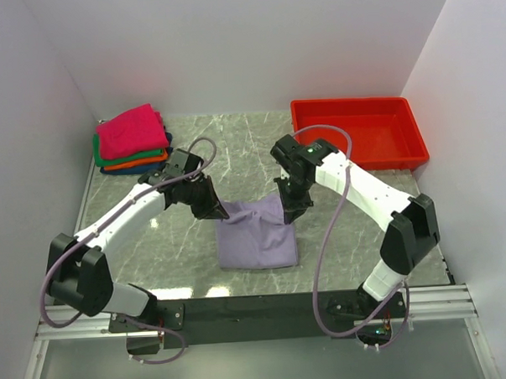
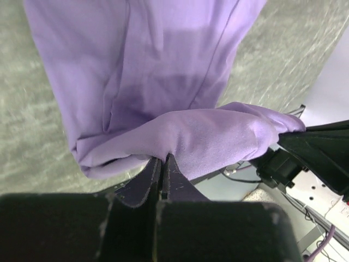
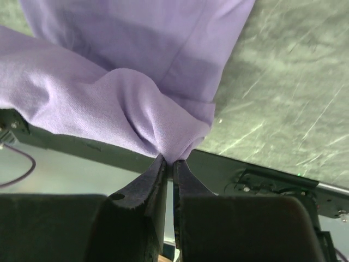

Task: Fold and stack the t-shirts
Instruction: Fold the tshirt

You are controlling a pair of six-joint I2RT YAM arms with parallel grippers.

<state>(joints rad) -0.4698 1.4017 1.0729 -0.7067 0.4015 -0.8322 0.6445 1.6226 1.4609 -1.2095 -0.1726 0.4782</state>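
Note:
The t-shirt's pinched edge is still held lifted, so the robot's right gripper will carry it outward and down over the t-shirt's flat-lying part [image 3: 204,38] and release it there.
The pale lavender t-shirt [image 1: 257,238] lies partly folded on the marble table near the front centre. My left gripper [image 1: 220,213] is shut on its far left corner, and my right gripper [image 1: 289,215] is shut on its far right corner; both hold that edge lifted. In the left wrist view the lavender cloth [image 2: 163,82] is pinched at the gripper [image 2: 163,161]. In the right wrist view the cloth [image 3: 131,71] bunches into the gripper [image 3: 173,162]. A stack of folded t-shirts [image 1: 132,140], magenta-pink on top over green, orange and dark blue, sits at the back left.
A red plastic tray [image 1: 406,145] stands at the back right. White walls close in the left, back and right sides. A black rail [image 1: 258,311] runs along the table's near edge by the arm bases.

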